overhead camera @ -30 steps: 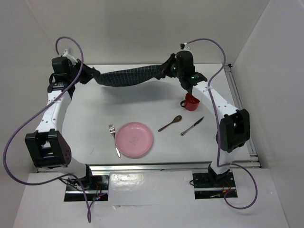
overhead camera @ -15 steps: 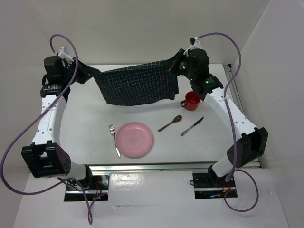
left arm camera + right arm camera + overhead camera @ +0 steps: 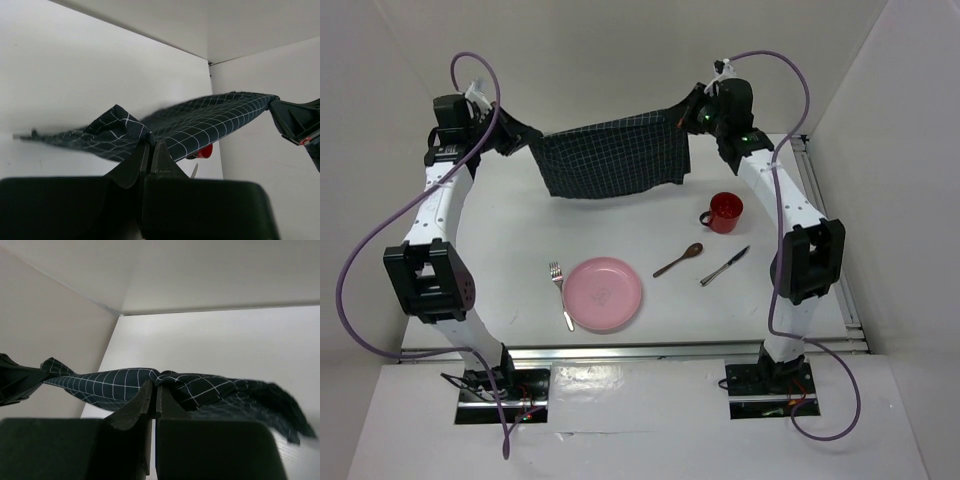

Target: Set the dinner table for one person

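Observation:
The left gripper will next pull the corner of the mat back and down to release it, because the clear tabletop beyond the fork is below and back from the gripper.
A dark navy checked cloth mat (image 3: 612,160) hangs stretched in the air over the far part of the white dinner table (image 3: 510,240). My left gripper (image 3: 533,139) is shut on its left corner (image 3: 131,128). My right gripper (image 3: 682,118) is shut on its right corner (image 3: 170,377). On the table lie a pink plate (image 3: 604,293), a fork (image 3: 560,294) left of it, a wooden spoon (image 3: 678,259), a knife (image 3: 725,265) and a red mug (image 3: 724,212). The mug also shows in the left wrist view (image 3: 201,150).
White walls close in the table at the back and both sides. A metal rail (image 3: 825,230) runs along the right edge and another along the near edge (image 3: 640,349).
The cloth went from a twisted band to a spread sheet held between both grippers, then rose and shifted toward the back wall. Both arms lifted with it.

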Controlling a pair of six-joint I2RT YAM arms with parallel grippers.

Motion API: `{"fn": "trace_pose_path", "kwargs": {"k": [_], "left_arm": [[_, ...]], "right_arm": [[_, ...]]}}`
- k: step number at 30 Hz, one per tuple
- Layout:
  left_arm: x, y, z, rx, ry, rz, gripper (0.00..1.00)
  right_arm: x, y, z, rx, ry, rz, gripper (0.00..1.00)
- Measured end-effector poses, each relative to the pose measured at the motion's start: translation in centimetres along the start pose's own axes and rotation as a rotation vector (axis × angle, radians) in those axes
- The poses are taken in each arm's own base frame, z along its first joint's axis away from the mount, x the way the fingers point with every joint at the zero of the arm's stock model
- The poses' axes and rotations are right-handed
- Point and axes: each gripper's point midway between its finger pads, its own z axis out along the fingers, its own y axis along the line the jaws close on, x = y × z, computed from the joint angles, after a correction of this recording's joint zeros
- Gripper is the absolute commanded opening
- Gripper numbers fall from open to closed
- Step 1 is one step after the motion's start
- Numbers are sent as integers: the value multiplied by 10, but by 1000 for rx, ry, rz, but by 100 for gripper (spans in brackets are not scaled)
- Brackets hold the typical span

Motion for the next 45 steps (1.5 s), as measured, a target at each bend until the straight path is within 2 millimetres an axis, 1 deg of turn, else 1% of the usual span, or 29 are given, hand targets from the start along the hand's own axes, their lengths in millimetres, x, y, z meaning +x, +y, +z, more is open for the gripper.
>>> {"fn": "trace_pose_path", "kwargs": {"k": [2, 6, 8, 10, 11, 12, 13, 14, 15, 16, 18, 19, 20, 22, 23, 24, 26, 27, 29, 31, 32, 34, 35, 37, 39, 40, 42, 43, 45], "left_arm": [[4, 8, 4, -13, 17, -1, 0], [4, 7, 4, -12, 16, 10, 0], [10, 9, 1, -9, 15, 16, 0], [33, 19, -7, -20, 38, -4, 0], [51, 27, -13, -36, 63, -31, 4], [67, 34, -18, -47, 83, -53, 23], [88, 44, -24, -67, 108, -82, 47], [104, 54, -29, -91, 129, -99, 66], [119, 68, -34, -135, 144, -122, 87], [134, 83, -40, -186, 163, -155, 96], [155, 111, -49, -288, 193, -214, 97], [162, 120, -53, -329, 202, -234, 96], [166, 127, -57, -368, 210, -246, 93], [163, 132, -60, -407, 204, -235, 83], [158, 131, -60, -415, 192, -223, 63], [152, 128, -59, -415, 180, -209, 48], [135, 118, -55, -411, 153, -154, 18], [127, 111, -51, -407, 143, -114, 0], [113, 92, -33, -380, 151, -40, 0], [104, 75, -5, -345, 173, 26, 0], [106, 73, 11, -339, 196, 49, 0], [120, 76, 40, -345, 254, 79, 0], [135, 86, 52, -365, 302, 86, 0], [167, 103, 67, -406, 395, 78, 0], [200, 122, 74, -452, 485, 61, 0], [214, 132, 75, -477, 528, 48, 0], [233, 149, 74, -519, 587, 25, 0], [239, 156, 72, -541, 605, 18, 0], [243, 167, 70, -574, 617, 18, 0]], "right_arm": [[3, -3, 3, -2, 11, -3, 0], [3, -1, -1, -17, 6, -19, 0], [14, -5, -10, -8, 26, -14, 0], [31, -11, -21, 3, 57, -3, 0], [38, -13, -27, 7, 72, 2, 0], [49, -16, -33, 12, 92, 8, 0], [63, -19, -41, 21, 118, 16, 0], [75, -22, -47, 31, 136, 16, 10], [90, -29, -55, 56, 158, 19, 49], [106, -33, -63, 75, 185, 23, 62], [132, -45, -77, 119, 237, 22, 79], [146, -50, -84, 140, 259, 18, 85], [159, -54, -91, 160, 288, 19, 85], [182, -60, -106, 202, 346, 18, 85], [188, -61, -112, 220, 364, 17, 85], [192, -62, -116, 231, 377, 11, 81], [188, -61, -120, 241, 371, -10, 69], [184, -62, -121, 251, 364, -22, 48], [172, -59, -116, 259, 345, -50, 26], [158, -58, -102, 272, 323, -64, 3], [152, -58, -92, 280, 314, -72, 0], [147, -64, -67, 307, 312, -79, 0], [148, -70, -55, 327, 316, -82, 0], [159, -91, -34, 383, 346, -86, 0], [181, -115, -20, 442, 397, -85, 0], [194, -127, -18, 475, 431, -85, 0], [221, -150, -19, 534, 501, -82, 0], [234, -160, -22, 563, 540, -80, 0], [250, -172, -27, 595, 587, -76, 0]]}}
